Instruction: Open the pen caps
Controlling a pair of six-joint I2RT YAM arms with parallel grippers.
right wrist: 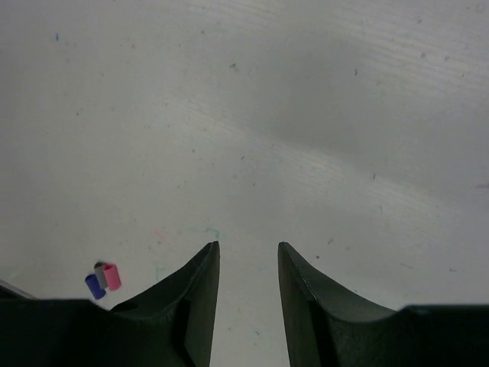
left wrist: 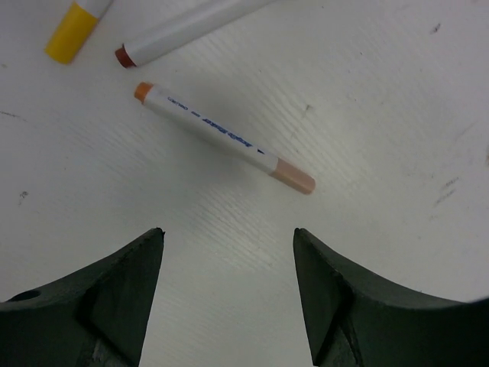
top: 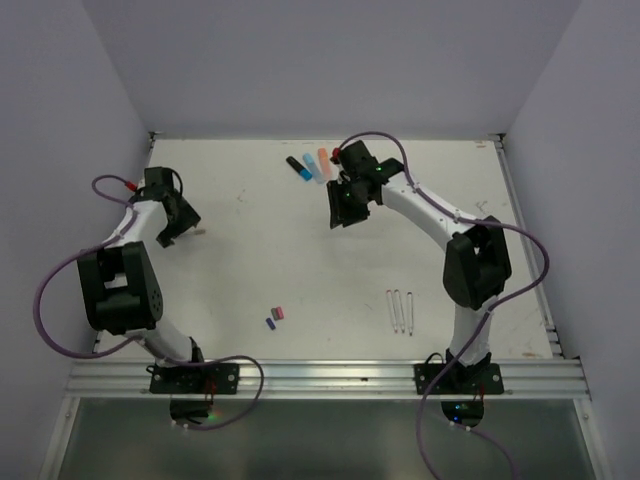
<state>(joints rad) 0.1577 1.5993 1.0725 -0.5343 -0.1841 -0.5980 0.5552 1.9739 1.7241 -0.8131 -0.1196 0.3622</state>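
I should lower my left gripper to the end of the white pen's body by the peach cap [top: 197,232] [left wrist: 294,177] below it and turn it there, because the pen lies at a slant to the gripper's fingers.
In the left wrist view a thin white pen [left wrist: 214,131] lies on the table with a peach cap [left wrist: 294,177] on one end and an orange stub [left wrist: 143,91] on the other. Beyond it are a yellow cap [left wrist: 70,32] and a dark red stub [left wrist: 122,56] on two more pens. My left gripper [left wrist: 229,233] is open and empty, just short of the peach cap. My right gripper [right wrist: 248,246] is open and empty over bare table. Loose pink [right wrist: 112,277] and purple [right wrist: 95,287] caps lie to its left, also seen from above [top: 276,316].
Black, blue and salmon markers [top: 310,168] lie at the back centre beside the right arm's wrist. Three uncapped white pen barrels [top: 400,310] lie at the front right. Walls enclose the table [top: 300,260] on three sides.
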